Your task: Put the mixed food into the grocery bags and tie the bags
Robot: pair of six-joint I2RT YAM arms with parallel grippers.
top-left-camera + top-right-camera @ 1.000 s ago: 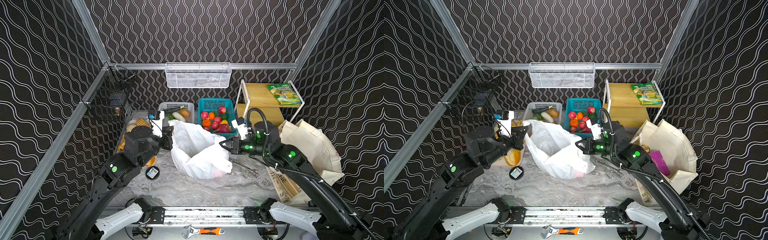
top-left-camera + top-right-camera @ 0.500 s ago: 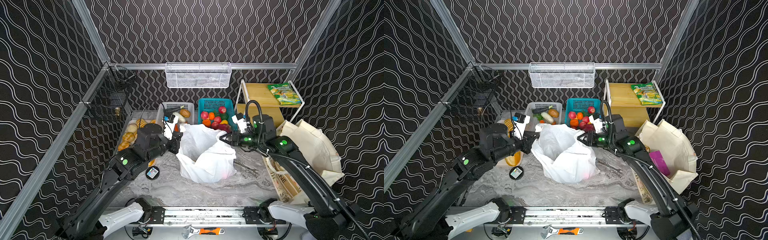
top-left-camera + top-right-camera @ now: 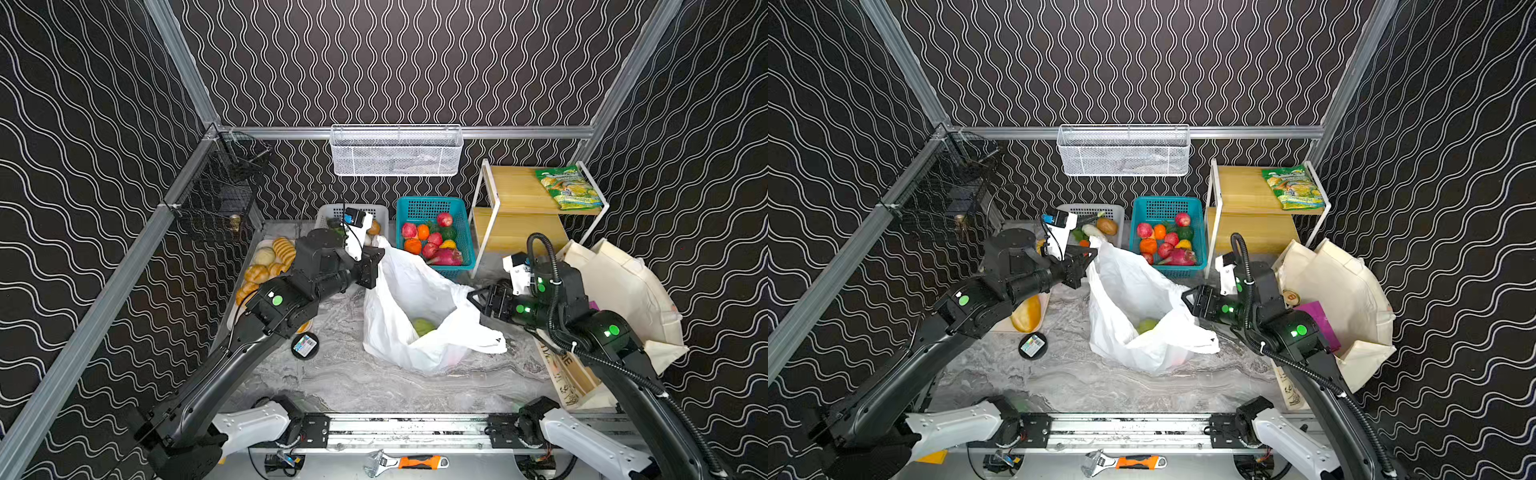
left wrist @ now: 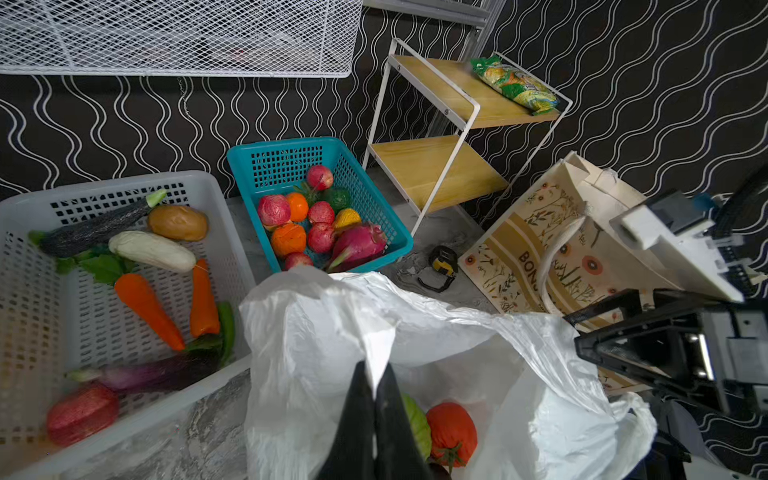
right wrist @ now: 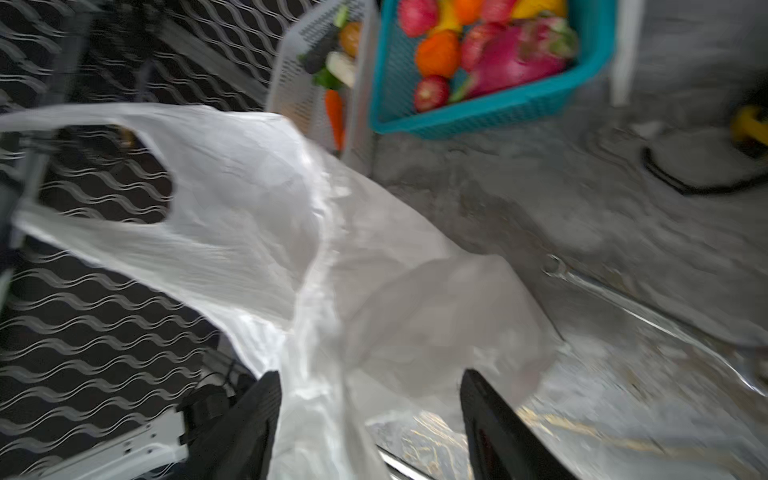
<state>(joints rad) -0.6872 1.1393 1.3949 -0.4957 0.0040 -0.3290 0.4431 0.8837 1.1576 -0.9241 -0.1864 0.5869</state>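
Note:
My left gripper needs to move sideways toward the bread tray next, pulling the bag's pinched rim along before releasing it, because the bag's opening sags in slack folds.
A thin white plastic bag stands open at the middle of the table. It holds a green cabbage and a red tomato. My left gripper is shut on the bag's far-left rim and holds it up. On the bag's right, my right gripper is open just off the rim, with nothing between its fingers. The cream canvas tote leans at the right, a purple packet inside it.
At the back stand a white basket of vegetables, a teal basket of fruit and a wooden shelf bearing a green packet. A bread tray lies left. A tape measure and a spanner lie near the tote.
My right gripper has opened, let go of the bag's right side and drawn back to the right; that side has sagged. The left gripper has carried its rim rightward and back.

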